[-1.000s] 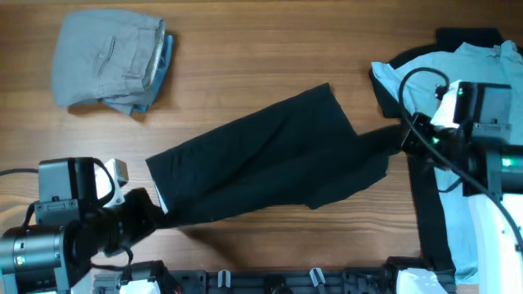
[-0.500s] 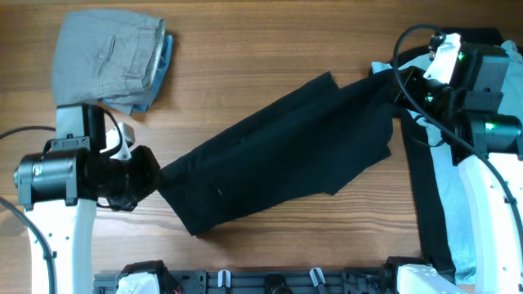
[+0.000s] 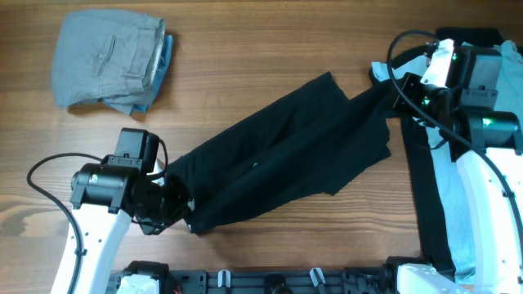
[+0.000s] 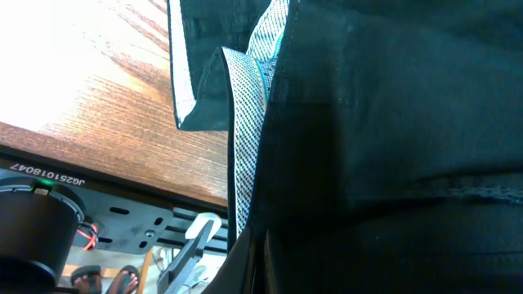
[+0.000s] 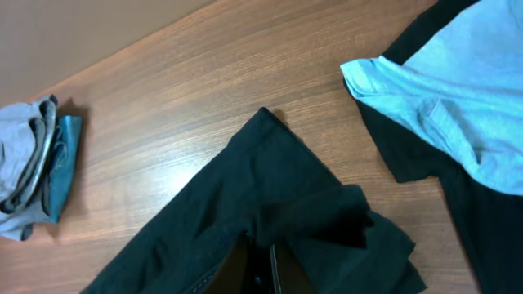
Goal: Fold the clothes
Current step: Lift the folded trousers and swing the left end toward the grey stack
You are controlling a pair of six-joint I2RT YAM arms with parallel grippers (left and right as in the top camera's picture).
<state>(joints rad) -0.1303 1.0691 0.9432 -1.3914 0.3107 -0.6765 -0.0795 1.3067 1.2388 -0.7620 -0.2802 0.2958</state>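
Observation:
I will swing the waistband end up and outward with my left gripper next, then bring it down toward the middle of the table and let go of it there, because its edge lies folded with lining showing.
Black trousers lie stretched diagonally across the table, from lower left to upper right. My left gripper is shut on their waistband end; the left wrist view shows the black cloth and its checked inner lining filling the right part of the frame, with my left gripper pinched on it. My right gripper is shut on the leg end, which hangs lifted; the right wrist view shows its fingers closed on the black cloth.
Folded grey trousers lie on a blue garment at the back left, also in the right wrist view. A light-blue shirt and dark clothes lie heaped at the right. The table's front rail is close to my left gripper.
My left gripper moved right and toward the front edge with the waistband. My right gripper shifted slightly, still holding the leg end. The trousers bunched a little at the left.

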